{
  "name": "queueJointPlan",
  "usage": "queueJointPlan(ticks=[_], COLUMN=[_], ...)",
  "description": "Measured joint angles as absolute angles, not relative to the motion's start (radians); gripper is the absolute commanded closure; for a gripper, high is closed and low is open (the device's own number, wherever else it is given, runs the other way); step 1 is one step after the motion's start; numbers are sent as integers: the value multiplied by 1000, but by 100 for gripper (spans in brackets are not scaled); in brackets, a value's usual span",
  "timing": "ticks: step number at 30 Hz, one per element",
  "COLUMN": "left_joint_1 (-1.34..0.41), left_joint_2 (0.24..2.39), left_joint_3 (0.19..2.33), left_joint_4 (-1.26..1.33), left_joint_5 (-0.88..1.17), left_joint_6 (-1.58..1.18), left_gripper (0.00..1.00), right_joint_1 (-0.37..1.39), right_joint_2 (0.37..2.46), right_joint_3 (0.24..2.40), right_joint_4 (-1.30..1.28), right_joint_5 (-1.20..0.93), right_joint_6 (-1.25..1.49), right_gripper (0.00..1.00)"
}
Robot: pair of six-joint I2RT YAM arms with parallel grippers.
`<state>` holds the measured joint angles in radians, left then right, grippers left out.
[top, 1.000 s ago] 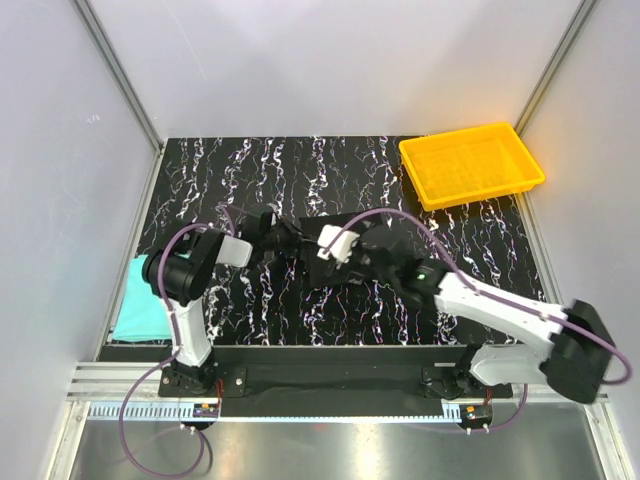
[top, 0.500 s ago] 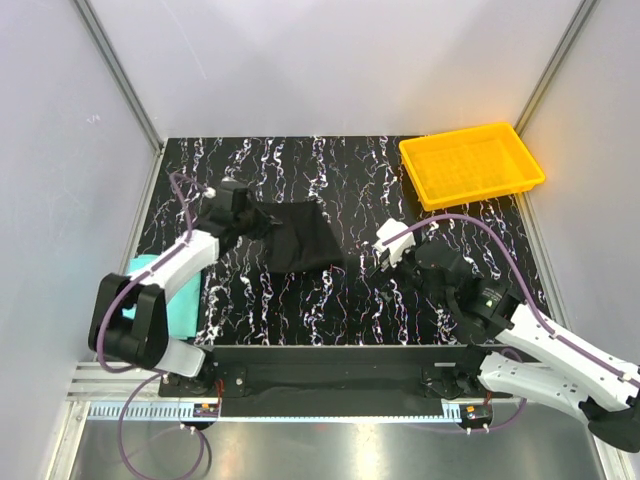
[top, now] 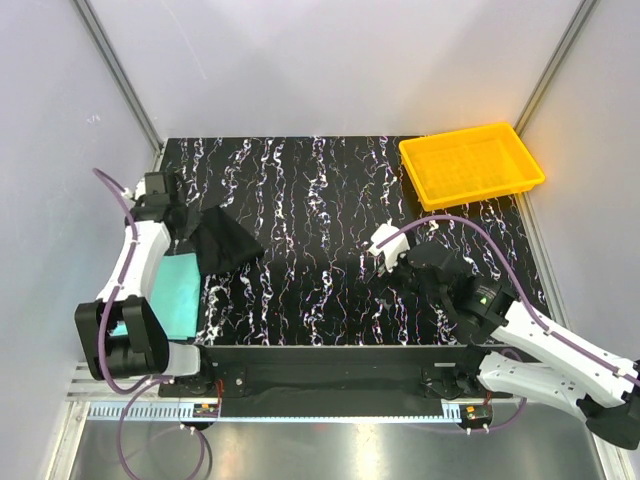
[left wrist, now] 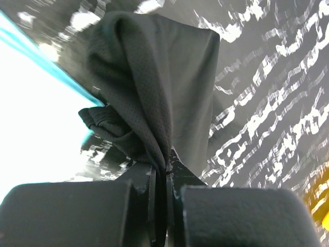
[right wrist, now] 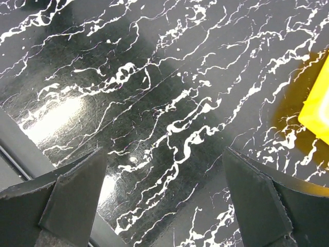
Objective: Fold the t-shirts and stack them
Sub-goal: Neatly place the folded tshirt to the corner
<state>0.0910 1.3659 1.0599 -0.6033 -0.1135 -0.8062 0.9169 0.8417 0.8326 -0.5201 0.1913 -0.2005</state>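
My left gripper moves to the left in the top view and back over the teal t-shirt (top: 176,297) (left wrist: 41,118) next to release, because the black t-shirt hangs mostly beside it.
My left gripper (top: 190,228) is shut on a bunched fold of the black t-shirt (top: 228,243) and holds it at the table's far left. The shirt hangs next to and partly over the far end of the teal t-shirt (top: 176,297), which lies flat along the left edge. In the left wrist view the black cloth (left wrist: 164,77) is pinched between my jaws (left wrist: 165,172), with the teal shirt (left wrist: 20,38) to the left, washed out by glare. My right gripper (top: 385,262) is open and empty over bare table right of centre; its fingers (right wrist: 72,190) are wide apart.
A yellow plastic tray (top: 472,165) sits at the back right corner; its corner shows in the right wrist view (right wrist: 316,108). The black marbled tabletop (top: 320,190) has white walls on three sides. A metal rail runs along its near edge.
My left arm has swung left, carrying the black shirt from the table's middle to the left edge by the teal shirt. My right gripper let go of the shirt and drew back right.
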Motion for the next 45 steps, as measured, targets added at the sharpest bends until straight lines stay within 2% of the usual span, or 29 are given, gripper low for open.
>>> queueJointPlan(ticks=[23,32,45], left_joint_1=[396,452,500], left_joint_2=[1282,1287,1278], left_joint_3=[1213,1316,1241], left_joint_4=[-799,-822,-841], left_joint_5=[-144,-126,-88], left_joint_6=[-611,-538,-489], left_gripper=[100,100,100], right_joint_1=[917,917,917], right_joint_2=[842,839,828], right_joint_3=[843,843,843], right_joint_4=[-522,-540,-553], right_joint_5=[139,136,136], right_joint_6=[-201,-202,-201], right_gripper=[0,0,0])
